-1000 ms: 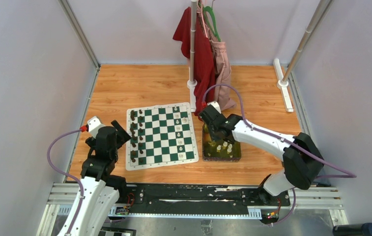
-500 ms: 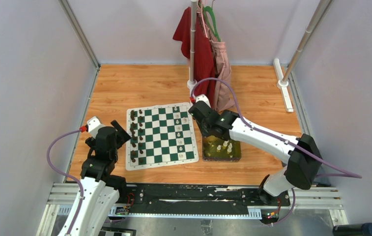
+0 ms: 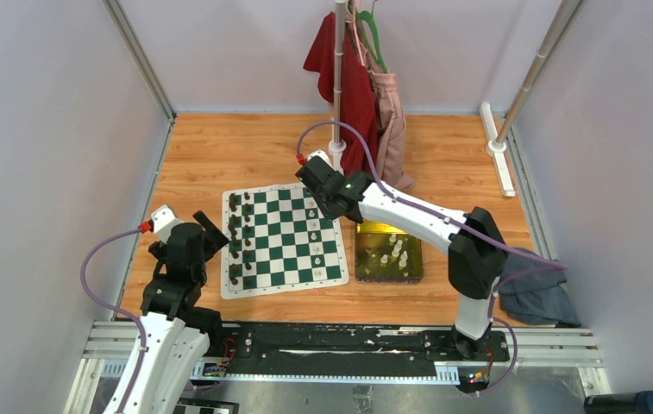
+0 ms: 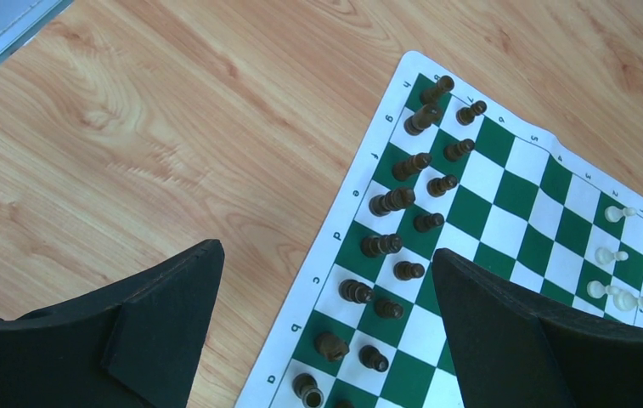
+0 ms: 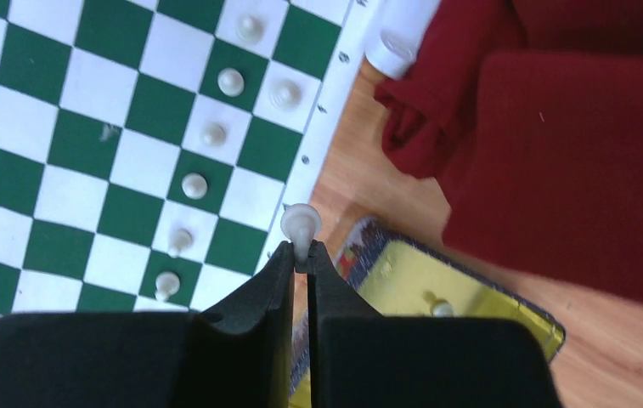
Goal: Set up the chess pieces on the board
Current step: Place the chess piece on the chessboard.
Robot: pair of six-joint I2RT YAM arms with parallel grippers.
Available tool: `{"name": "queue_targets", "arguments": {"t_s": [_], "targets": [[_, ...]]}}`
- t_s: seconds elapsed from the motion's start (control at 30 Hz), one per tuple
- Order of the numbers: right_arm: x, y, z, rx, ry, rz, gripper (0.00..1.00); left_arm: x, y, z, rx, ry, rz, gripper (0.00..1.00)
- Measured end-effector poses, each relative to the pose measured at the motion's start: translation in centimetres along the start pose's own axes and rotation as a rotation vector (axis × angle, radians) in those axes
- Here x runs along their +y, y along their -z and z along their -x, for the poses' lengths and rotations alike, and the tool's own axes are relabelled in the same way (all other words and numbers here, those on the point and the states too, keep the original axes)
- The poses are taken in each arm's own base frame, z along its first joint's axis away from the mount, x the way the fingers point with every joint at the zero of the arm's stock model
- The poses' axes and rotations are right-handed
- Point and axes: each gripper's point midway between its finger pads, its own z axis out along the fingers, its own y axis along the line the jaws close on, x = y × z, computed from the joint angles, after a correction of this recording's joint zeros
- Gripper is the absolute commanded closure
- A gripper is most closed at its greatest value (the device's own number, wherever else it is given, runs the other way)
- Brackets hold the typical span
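The empty green square (image 5: 307, 36) by the white pole foot is outward of and below my right gripper, which moves outward and down onto it next.
The green-and-white board (image 3: 284, 250) lies on the wooden table. Dark brown chessmen (image 3: 235, 241) stand along its left edge and several cream-white chess pieces (image 3: 312, 226) along its right side. My right gripper (image 3: 327, 205) hovers over the board's far right corner. In the right wrist view it (image 5: 301, 248) is shut on a cream-white knight (image 5: 301, 223), held above the board's right border (image 5: 322, 144). My left gripper (image 4: 326, 251) is open and empty above the board's left edge (image 4: 347, 217), near the dark chessmen (image 4: 394, 200).
A yellow-green tray (image 3: 360, 259) with several white pieces (image 3: 396, 256) sits right of the board. Red and pink clothes (image 3: 353, 78) hang on a pole (image 3: 336, 147) behind the board. A grey cloth (image 3: 534, 293) lies at the right, and a white bar (image 3: 497, 159) at the far right.
My right gripper has moved from over the tray up and left to the board's far right corner, carrying the white chess piece. The left arm has not moved.
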Motion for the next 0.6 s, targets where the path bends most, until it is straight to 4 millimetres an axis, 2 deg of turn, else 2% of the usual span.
{"name": "queue_targets", "arguments": {"t_s": [0.27, 0.37, 0.6], "targets": [[1.1, -3.5, 2.7, 0.023, 0.020, 0.015, 1.00, 0.1, 0.1, 0.3, -0.013, 0.009, 0.001, 0.00], [0.4, -4.8, 3.5, 0.037, 0.003, 0.011, 1.00, 0.1, 0.1, 0.3, -0.015, 0.013, 0.001, 0.00], [-1.0, -6.6, 4.0, 0.068, -0.016, 0.004, 1.00, 0.1, 0.2, 0.3, -0.017, 0.015, 0.000, 0.00]]}}
